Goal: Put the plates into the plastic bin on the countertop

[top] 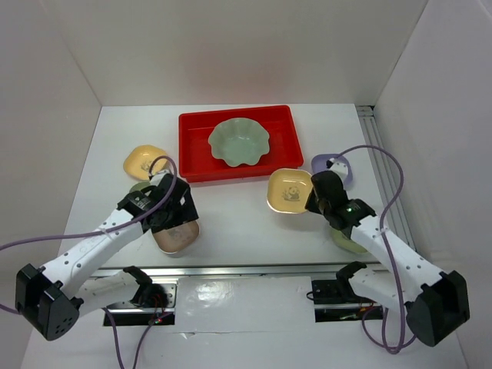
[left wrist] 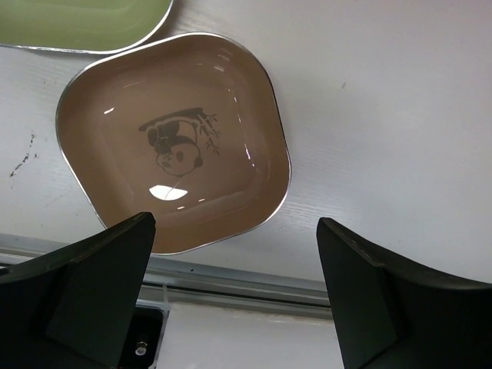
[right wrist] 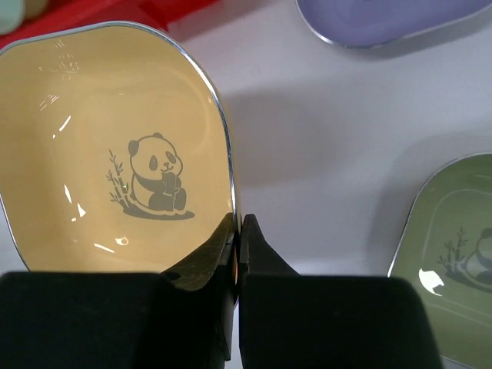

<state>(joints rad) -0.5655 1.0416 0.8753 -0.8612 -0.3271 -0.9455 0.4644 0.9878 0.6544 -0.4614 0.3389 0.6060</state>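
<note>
I will next lift my right gripper outward past the near side of the bin and onto the scalloped plate (top: 239, 141), because the yellow panda plate (top: 287, 190) hangs in front of the bin.
The red plastic bin (top: 198, 146) stands at the back centre of the white countertop (top: 238, 223) and holds the large pale green scalloped plate (top: 239, 141). My right gripper (top: 311, 198) (right wrist: 238, 224) is shut on the right rim of a yellow panda plate (top: 287, 190) (right wrist: 100, 154), just in front of the bin's right corner. My left gripper (top: 173, 211) (left wrist: 234, 223) hangs open above a light brown panda plate (top: 177, 237) (left wrist: 173, 138), with nothing between its fingers. Another yellow plate (top: 145, 161) lies at the left.
A lavender plate (top: 336, 167) (right wrist: 384, 19) lies right of the bin. A green plate (top: 350, 242) (right wrist: 453, 246) sits partly under the right arm. A light green plate (top: 138, 187) (left wrist: 84, 23) lies under the left arm. A metal rail (top: 246, 270) (left wrist: 231, 280) runs along the near edge.
</note>
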